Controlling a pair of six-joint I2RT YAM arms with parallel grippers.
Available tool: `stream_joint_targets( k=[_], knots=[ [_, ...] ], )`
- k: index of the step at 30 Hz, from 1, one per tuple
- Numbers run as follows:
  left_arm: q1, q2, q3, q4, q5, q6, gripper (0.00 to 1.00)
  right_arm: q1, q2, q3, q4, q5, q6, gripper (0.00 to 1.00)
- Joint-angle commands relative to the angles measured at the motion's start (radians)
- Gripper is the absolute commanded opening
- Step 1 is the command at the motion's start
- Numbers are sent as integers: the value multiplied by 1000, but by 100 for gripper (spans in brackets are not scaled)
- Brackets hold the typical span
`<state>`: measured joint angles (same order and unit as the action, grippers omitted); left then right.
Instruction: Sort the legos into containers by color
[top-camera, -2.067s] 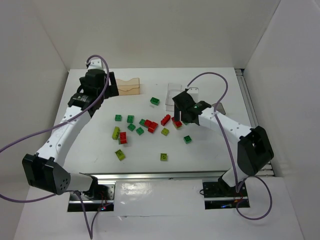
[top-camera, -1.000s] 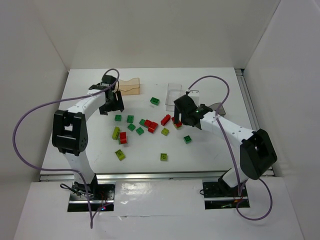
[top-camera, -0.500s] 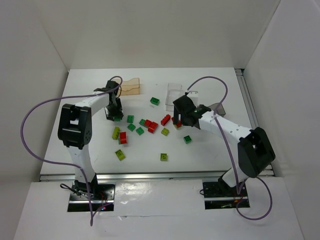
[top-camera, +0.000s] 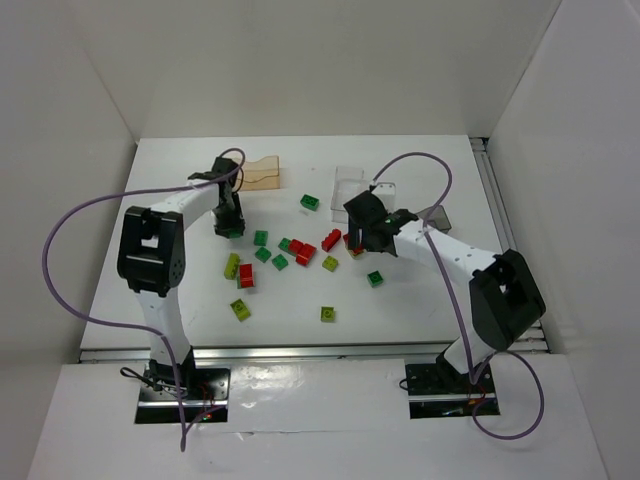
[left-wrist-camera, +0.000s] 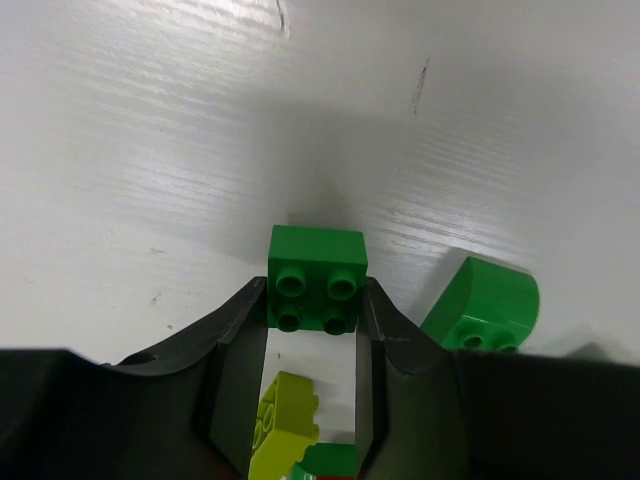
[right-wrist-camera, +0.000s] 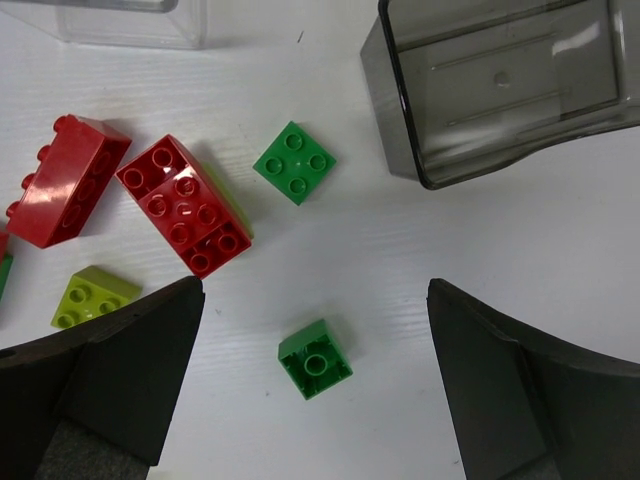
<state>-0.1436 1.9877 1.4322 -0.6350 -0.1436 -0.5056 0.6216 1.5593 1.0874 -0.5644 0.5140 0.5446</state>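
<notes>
I will first lift the dark green lego with my left gripper and then carry it away from my base, to get it over the tan tray (top-camera: 260, 174).
A dark green lego (left-wrist-camera: 318, 285) is held just above the table with my left gripper (left-wrist-camera: 316, 305) shut on it, one finger pressed against each side. From above, this gripper (top-camera: 230, 228) is just below the tan tray (top-camera: 258, 172). My right gripper (right-wrist-camera: 315, 295) is wide open above an upside-down green lego (right-wrist-camera: 315, 358), touching nothing. In the top view it (top-camera: 365, 235) hovers by the red legos (top-camera: 331, 239), between the clear tray (top-camera: 352, 183) and the smoky grey tray (top-camera: 437, 215).
Red, green and yellow-green legos lie scattered mid-table, such as a green one (top-camera: 311, 202), a red one (top-camera: 246, 276) and a yellow-green one (top-camera: 240, 309). A rounded green brick (left-wrist-camera: 482, 305) lies right of the left jaws. The grey tray (right-wrist-camera: 500, 80) is close ahead of the right gripper.
The left arm swung from the tan tray down to the green lego, and its jaws closed on it. The right gripper stayed open and shifted only slightly.
</notes>
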Motion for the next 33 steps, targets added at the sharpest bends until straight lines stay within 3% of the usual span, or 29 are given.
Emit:
stream_joint_targets(
  k=[1, 8, 19, 26, 33],
  knots=[
    [-2, -87, 80, -14, -30, -5, 27, 0, 22, 65, -34, 81, -9, 100],
    [-2, -34, 319, -65, -16, -5, 27, -9, -62, 37, 13, 77, -41, 100],
    [7, 241, 724, -74, 2, -24, 26, -29, -133, 45, 84, 96, -63, 100],
    [18, 373, 859, -54, 18, -33, 30, -51, -188, -11, 115, 96, -54, 100],
    [18, 407, 873, -45, 42, -33, 81, -60, -157, -1, 90, 86, -44, 100]
  ],
)
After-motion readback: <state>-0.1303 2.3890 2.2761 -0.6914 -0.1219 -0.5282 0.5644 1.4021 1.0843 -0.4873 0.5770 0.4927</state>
